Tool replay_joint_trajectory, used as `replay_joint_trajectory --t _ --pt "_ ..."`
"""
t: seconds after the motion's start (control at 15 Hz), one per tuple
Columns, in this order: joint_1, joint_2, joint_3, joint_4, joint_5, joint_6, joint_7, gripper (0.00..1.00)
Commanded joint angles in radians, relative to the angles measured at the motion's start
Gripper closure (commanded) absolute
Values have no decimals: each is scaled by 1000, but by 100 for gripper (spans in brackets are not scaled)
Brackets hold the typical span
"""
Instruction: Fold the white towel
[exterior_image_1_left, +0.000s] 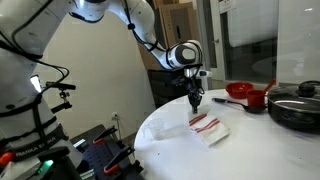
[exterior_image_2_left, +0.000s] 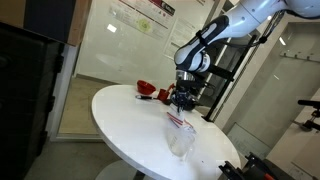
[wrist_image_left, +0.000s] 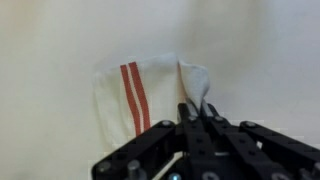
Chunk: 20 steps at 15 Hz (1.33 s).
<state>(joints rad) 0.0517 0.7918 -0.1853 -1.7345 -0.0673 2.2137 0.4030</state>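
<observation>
The towel's striped top lies uncovered beside the fold, so my gripper should carry the pinched edge across the towel (exterior_image_1_left: 208, 127), over the red stripes, and release it there.
The white towel (wrist_image_left: 140, 95) lies crumpled and partly folded on the white round table (exterior_image_1_left: 170, 135), two red stripes showing on its top. My gripper (wrist_image_left: 196, 106) comes in from the bottom of the wrist view. It is shut, and a fold of the towel's right edge is pinched between the fingertips. In both exterior views the gripper (exterior_image_1_left: 195, 100) (exterior_image_2_left: 181, 103) hangs straight down just above the towel (exterior_image_1_left: 208, 127) (exterior_image_2_left: 180, 135), lifting one edge slightly off the tabletop.
A red pot (exterior_image_1_left: 246, 94) and a black pan with a lid (exterior_image_1_left: 295, 108) stand at the back of the table. Red dishes (exterior_image_2_left: 148, 90) also show at the table's far side. A glass wall stands behind.
</observation>
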Motion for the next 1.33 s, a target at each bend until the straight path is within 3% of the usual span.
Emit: replay_joint_trajectory --t 0.0,0.33,0.67,0.73,0.87,1.13,1.2,1.27 --pt "-82 -79 34 -94 72 16 -71 99" --pt "-165 -74 34 -81 154 -4 -116 99" --pt "-194 -53 10 -46 124 -17 -137 99" --pt "-196 -53 8 -47 121 -18 -141 74" --pt "-197 -51 2 -44 115 -19 -143 64" --pt "-201 -50 -4 -41 115 -20 -139 33" --pt "-202 -50 -6 -40 116 -20 -139 46" --pt "-206 -50 -6 -37 120 -25 -140 71"
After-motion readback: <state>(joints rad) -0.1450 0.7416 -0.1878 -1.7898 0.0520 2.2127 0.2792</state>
